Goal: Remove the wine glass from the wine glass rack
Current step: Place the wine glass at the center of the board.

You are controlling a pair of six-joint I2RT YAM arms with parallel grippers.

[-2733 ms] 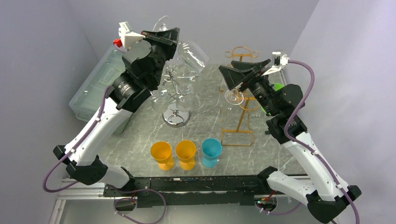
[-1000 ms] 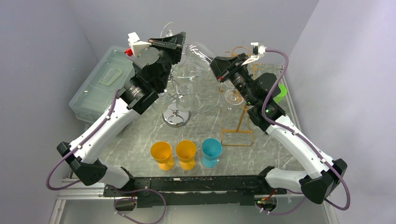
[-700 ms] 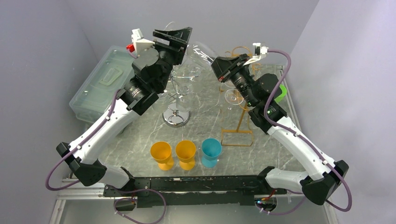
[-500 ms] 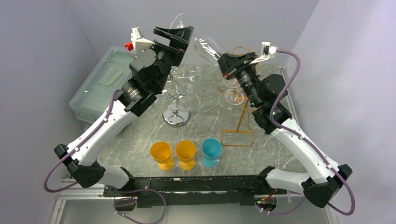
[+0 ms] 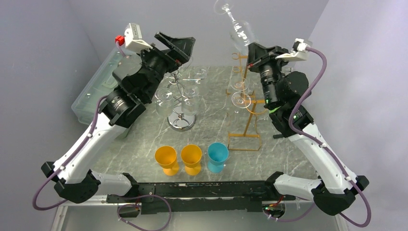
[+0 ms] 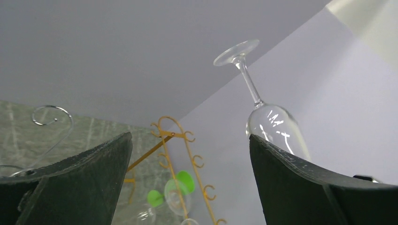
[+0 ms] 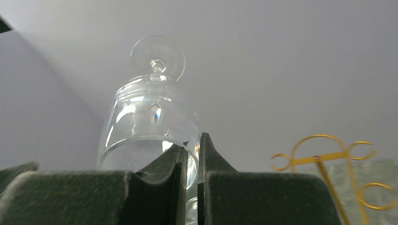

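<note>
I need to lower my right gripper back to the bare tabletop [image 5: 272, 128] beside the gold wire rack next, turning the upside-down glass upright, and then let go of it.
A clear wine glass [image 5: 240, 32] hangs upside-down in the air at the back, foot uppermost. My right gripper [image 5: 251, 49] is shut on its rim. In the right wrist view the two fingers pinch the rim wall of the wine glass [image 7: 148, 119] at the right gripper [image 7: 191, 143]. The silver wine glass rack [image 5: 181, 122] stands mid-table with other glasses on its hooks. Above it my left gripper [image 5: 179, 44] is open and holds nothing. The left wrist view shows the left gripper [image 6: 190, 138] spread wide, with the wine glass [image 6: 274, 124] beyond its right finger.
A gold wire rack [image 5: 246, 126] with glasses stands to the right of the silver one, under my right arm. Two orange cups [image 5: 166, 159] [image 5: 191, 158] and a blue cup [image 5: 217, 156] line the near side. A clear plastic bin [image 5: 96, 86] sits at the left edge.
My left gripper opened, let go of the glass and drew back to the left. My right gripper closed on the rim and swung the glass up and to the right.
</note>
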